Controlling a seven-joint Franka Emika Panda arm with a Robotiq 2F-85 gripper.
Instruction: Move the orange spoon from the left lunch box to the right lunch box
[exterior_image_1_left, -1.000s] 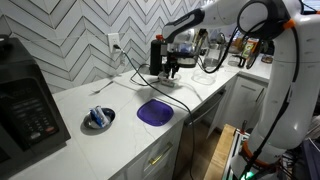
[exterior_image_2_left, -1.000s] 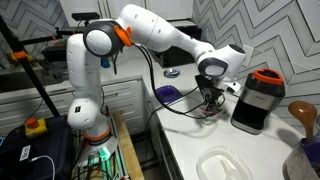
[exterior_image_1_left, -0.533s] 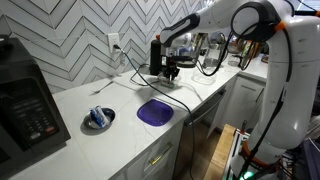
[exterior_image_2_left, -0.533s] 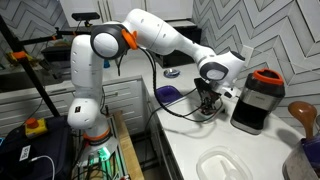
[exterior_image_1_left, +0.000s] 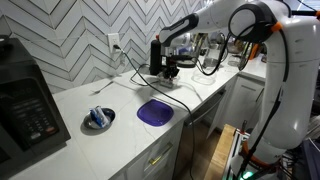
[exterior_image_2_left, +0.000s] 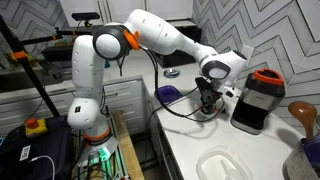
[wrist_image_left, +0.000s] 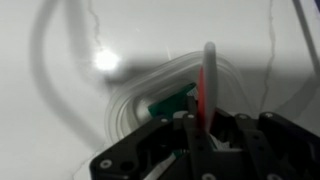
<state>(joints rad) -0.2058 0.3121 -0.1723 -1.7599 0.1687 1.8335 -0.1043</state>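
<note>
The orange spoon still hangs above the lunch box with the green item, so the robot's gripper should next go up, swing over the other clear container (exterior_image_2_left: 224, 165) and go down to let go of the spoon.
My gripper (wrist_image_left: 200, 126) is shut on the orange spoon (wrist_image_left: 207, 80), which stands upright between the fingers in the wrist view. Below it is a clear plastic lunch box (wrist_image_left: 130, 105) with a green item (wrist_image_left: 170, 101) inside. In both exterior views the gripper (exterior_image_1_left: 172, 68) (exterior_image_2_left: 207, 100) hangs low over the white counter, next to a black appliance. A purple lunch box (exterior_image_1_left: 154, 112) (exterior_image_2_left: 168, 93) lies on the counter and also shows behind the arm. The spoon is too small to make out in the exterior views.
A small bowl with a blue item (exterior_image_1_left: 99, 119) and a black appliance (exterior_image_1_left: 25, 105) stand along the counter. Another clear container (exterior_image_2_left: 218, 165), a black jar with an orange rim (exterior_image_2_left: 255, 100) and a wooden spoon (exterior_image_2_left: 303, 113) are nearby. A cable (exterior_image_1_left: 125, 78) crosses the counter.
The gripper has shifted only slightly, a little lower over the clear box. It has now closed on the spoon.
</note>
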